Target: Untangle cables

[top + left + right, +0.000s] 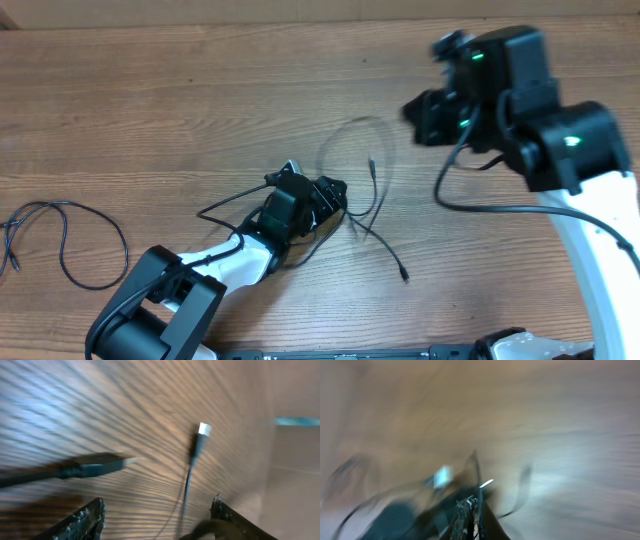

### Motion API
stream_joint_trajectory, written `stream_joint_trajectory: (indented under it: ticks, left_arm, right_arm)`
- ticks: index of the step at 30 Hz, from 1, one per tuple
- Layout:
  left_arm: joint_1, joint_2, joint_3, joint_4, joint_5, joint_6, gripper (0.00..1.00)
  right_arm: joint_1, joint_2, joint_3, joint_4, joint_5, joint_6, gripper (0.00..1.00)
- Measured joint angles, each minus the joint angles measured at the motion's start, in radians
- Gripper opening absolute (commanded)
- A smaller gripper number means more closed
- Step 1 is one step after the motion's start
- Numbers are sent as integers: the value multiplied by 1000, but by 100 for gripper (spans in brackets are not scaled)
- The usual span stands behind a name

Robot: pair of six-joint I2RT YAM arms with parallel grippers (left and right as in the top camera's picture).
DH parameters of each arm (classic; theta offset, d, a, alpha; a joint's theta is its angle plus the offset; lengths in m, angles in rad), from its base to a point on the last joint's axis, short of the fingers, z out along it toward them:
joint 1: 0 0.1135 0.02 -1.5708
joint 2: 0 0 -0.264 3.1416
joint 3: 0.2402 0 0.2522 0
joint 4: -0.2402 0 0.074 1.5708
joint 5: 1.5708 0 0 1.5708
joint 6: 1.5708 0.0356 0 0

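My right gripper goes to the right in the overhead view, over open tabletop, and opens with no cable in it next. The cable's loop already rises from the crossing.
Two thin black cables (372, 222) lie crossed at the table's middle, with plug ends (403, 275) trailing to the right. A faint, blurred loop (352, 150) rises from them toward my right gripper (418, 112). In the right wrist view that gripper (471, 506) is shut, and a thin cable (476, 467) rises from its tips. My left gripper (328, 195) is low over the crossing. In its wrist view it (157, 512) is open, with a cable (186, 489) with a pale plug tip (204, 428) running between the fingers and a second plug (97, 465) to the left. A third cable (62, 240) lies looped apart at far left.
The right arm's own thick black cable (470, 205) hangs in a curve over the table at the right. The table's far edge (300, 20) runs along the top. Both wrist views are blurred.
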Motion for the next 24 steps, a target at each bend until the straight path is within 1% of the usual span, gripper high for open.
stream_joint_trajectory:
  ticks: [4, 7, 8, 9, 10, 13, 14, 17, 19, 24]
  left_arm:
    - [0, 4, 0, -9, -34, 12, 71]
    - [0, 4, 0, -9, -51, 23, 70]
    - [0, 4, 0, -8, -56, 23, 66]
    - [0, 4, 0, -8, -60, 23, 59]
    - [0, 4, 0, -9, -63, 27, 54]
    - [0, 4, 0, -8, -69, 32, 43]
    - [0, 4, 0, -8, -70, 32, 41]
    - [0, 4, 0, -5, -70, 36, 31]
    - [0, 4, 0, 2, -70, 39, 29]
    - [0, 4, 0, 52, -67, 41, 27]
  right_arm:
    - [-114, -21, 22, 12, 225, 55, 4]
    - [-195, -25, 22, 10, 326, 87, 4]
    - [-218, -25, 22, 8, 346, 95, 6]
    - [-235, -24, 22, 3, 356, 102, 9]
    - [-244, -24, 22, -3, 357, 105, 12]
    - [-253, -24, 22, -35, 320, 120, 29]
    - [-253, -23, 22, -44, 300, 124, 33]
    - [-253, -23, 22, -76, 244, 124, 43]
    - [-253, -21, 22, -101, 196, 126, 47]
    - [-253, -2, 22, -190, 98, 128, 48]
